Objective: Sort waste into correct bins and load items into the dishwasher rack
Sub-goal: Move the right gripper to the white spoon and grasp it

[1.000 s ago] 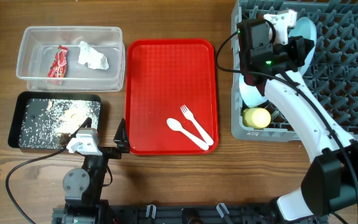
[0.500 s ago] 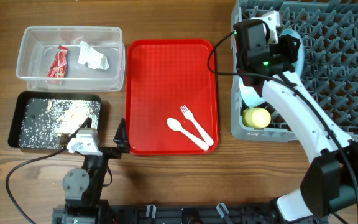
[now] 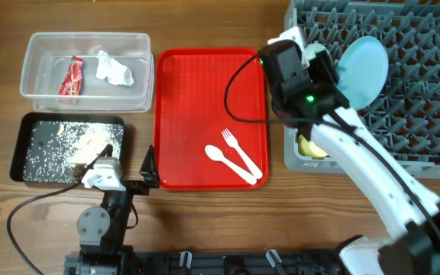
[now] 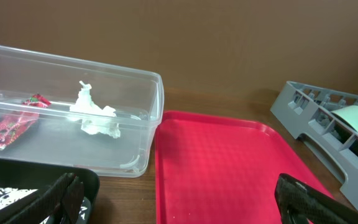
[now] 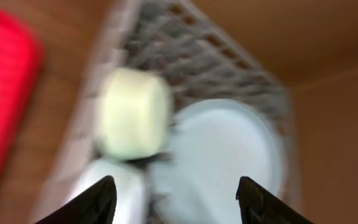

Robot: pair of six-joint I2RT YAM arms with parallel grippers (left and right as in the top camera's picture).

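Next, my right gripper moves back, to the left in the overhead view and down onto the white spoon's neck [image 3: 224,160], as the plate [image 3: 361,69] already stands racked.
The light blue plate [image 3: 361,69] stands tilted among the pegs of the grey dishwasher rack [image 3: 418,92]. My right gripper [image 3: 325,69] hangs open just left of it, holding nothing. In the blurred right wrist view its open gripper [image 5: 179,202] faces the plate [image 5: 229,155], the yellow cup [image 5: 132,112] and a pale bowl [image 5: 114,186]. The white fork [image 3: 233,149] and spoon [image 3: 228,162] lie on the red tray [image 3: 197,99]. My left gripper [image 3: 128,162] rests open at the table's front edge, and in its own view the gripper [image 4: 182,202] is empty.
The clear tub [image 3: 86,35] at the back left holds the red wrapper [image 3: 72,76] and the white napkin [image 3: 113,69]. In front of it the black tray [image 3: 21,149] carries crumbly scraps [image 3: 75,141]. The right arm reaches across the rack's left corner.
My right gripper has opened, let go of the plate and drawn back to the left. The plate stays leaning in the rack. The left arm has not moved.
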